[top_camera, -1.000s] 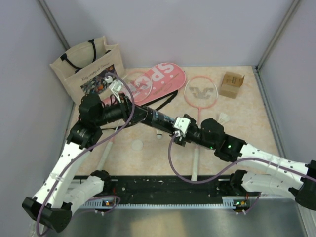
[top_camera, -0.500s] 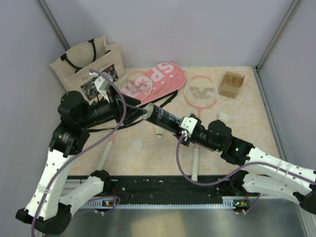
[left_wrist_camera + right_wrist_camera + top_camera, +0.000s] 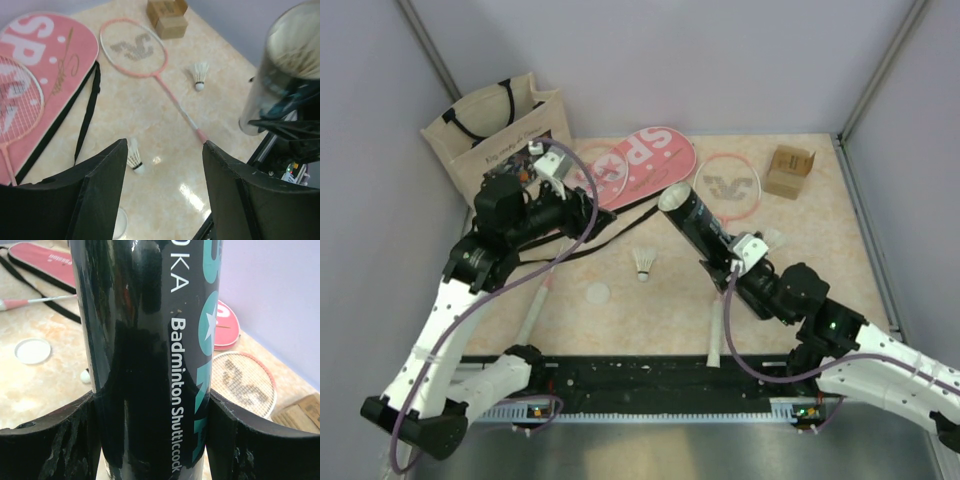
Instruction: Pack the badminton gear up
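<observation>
I will next move my left gripper to the right in the top view while the tube (image 3: 695, 225) is held open end up. My left gripper will then lower to the shuttlecock in the middle of the table, near its cork.
My right gripper (image 3: 725, 262) is shut on the dark shuttlecock tube (image 3: 695, 225) and holds it tilted above the table, open end up; the tube fills the right wrist view (image 3: 145, 355). My left gripper (image 3: 165, 145) is open and empty, hanging above the pink cover's black strap (image 3: 620, 225). One shuttlecock (image 3: 643, 263) lies mid-table, another (image 3: 773, 238) to the right. One pink racket (image 3: 728, 185) lies right of centre. The other racket's head (image 3: 595, 170) rests on the pink "SPORT" cover (image 3: 645, 155).
A beige tote bag (image 3: 500, 135) stands at the back left. A small cardboard box (image 3: 790, 170) sits at the back right. A white round lid (image 3: 598, 294) lies on the table near the front.
My left gripper has let go of the tube and drawn back to the left. My right arm has swung the tube to the right and raised its open end.
</observation>
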Motion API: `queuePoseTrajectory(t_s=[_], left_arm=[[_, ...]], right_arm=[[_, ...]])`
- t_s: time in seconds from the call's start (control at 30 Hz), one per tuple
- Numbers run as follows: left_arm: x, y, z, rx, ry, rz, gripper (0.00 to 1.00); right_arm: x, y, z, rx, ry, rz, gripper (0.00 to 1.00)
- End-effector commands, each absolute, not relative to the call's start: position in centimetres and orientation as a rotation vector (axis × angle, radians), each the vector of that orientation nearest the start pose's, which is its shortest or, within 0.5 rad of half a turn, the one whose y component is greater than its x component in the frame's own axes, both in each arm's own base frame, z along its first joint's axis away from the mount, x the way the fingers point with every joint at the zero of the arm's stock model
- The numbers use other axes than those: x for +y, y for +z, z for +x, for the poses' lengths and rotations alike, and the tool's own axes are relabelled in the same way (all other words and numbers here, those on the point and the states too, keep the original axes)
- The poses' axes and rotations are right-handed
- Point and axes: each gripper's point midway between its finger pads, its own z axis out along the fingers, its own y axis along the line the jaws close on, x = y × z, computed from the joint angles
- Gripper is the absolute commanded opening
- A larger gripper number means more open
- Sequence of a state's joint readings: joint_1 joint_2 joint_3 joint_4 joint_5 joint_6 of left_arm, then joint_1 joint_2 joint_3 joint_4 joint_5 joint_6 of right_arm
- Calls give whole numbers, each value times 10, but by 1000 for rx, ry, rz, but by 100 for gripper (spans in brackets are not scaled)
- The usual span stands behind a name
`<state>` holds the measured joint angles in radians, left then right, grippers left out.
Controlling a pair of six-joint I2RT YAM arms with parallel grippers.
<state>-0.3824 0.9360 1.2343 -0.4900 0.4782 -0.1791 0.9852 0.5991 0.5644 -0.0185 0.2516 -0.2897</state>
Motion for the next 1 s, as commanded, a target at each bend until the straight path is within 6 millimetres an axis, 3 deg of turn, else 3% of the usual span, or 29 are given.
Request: queuePoseTrajectory(t_s=[0.0,0.1,0.4,0.57,0.77,0.97], left_arm=[[-202,329,269,1809,-812,565,67],[-217,294,281,1888,-863,652,67],[-249,194,333,2168,-962,728,63],[-262,142,346,2343,-1034,789,58],[-274,112,348,2406,-1162,837,54],[-271,87,325,2493,-1253,885,50]], right_arm=[[187,306,205,1341,346,-617,27],[179,321,198,1299,379,-583,27],[172,339,185,1242,415,-593,28],[166,344,180,1229,420,-594,29],[162,342,177,1228,418,-596,29],[160,337,177,1241,410,-604,29]])
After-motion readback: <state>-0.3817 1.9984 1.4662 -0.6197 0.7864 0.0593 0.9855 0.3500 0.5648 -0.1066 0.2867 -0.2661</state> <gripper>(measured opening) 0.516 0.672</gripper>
